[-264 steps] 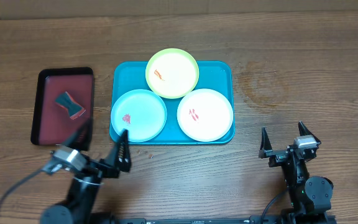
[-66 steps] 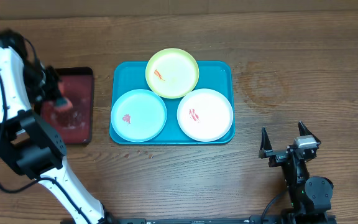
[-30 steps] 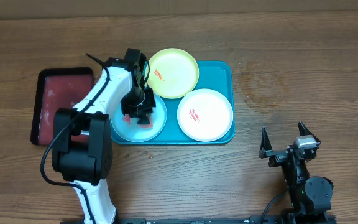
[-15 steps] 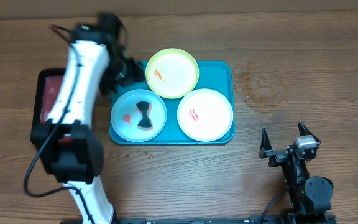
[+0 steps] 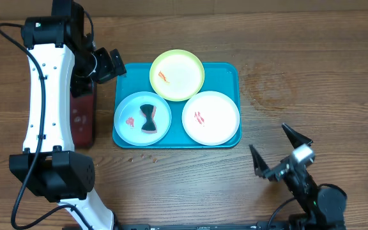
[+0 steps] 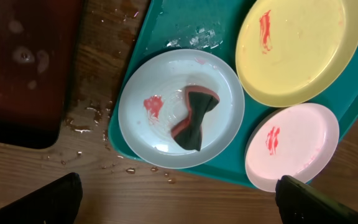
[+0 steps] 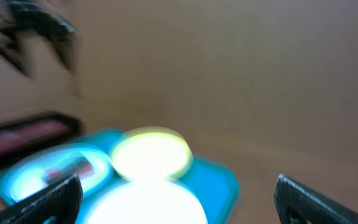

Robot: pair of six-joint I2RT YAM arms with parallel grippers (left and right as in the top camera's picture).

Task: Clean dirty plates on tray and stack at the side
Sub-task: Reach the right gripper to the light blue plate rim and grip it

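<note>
The light blue plate (image 5: 133,108) has a red smear on it, so my right gripper will swing over the white plate next, tilt down, and close on the blue rim that faces it.
The turquoise tray (image 5: 230,73) holds three plates. The yellow-green plate (image 5: 177,75) at the back has a red smear. The light blue plate (image 5: 133,108) at the front left has a red smear and a dark red-edged sponge (image 5: 149,118) lying on it. The white plate (image 5: 211,117) at the front right has red smears. My left gripper (image 5: 101,64) is open and empty, raised beyond the tray's far left corner. In the left wrist view the sponge (image 6: 194,118) lies on the light blue plate (image 6: 160,134). My right gripper (image 5: 276,151) is open and empty, near the front right.
A dark red black-rimmed tray (image 5: 82,121) lies left of the turquoise tray, partly hidden by my left arm. Water drops (image 6: 82,118) lie on the wood between the two trays. The right wrist view is blurred; the plates show low in it.
My left gripper let go of the sponge on the light blue plate and rose away to the far left. My right arm has tilted and shifted from its rest pose.
</note>
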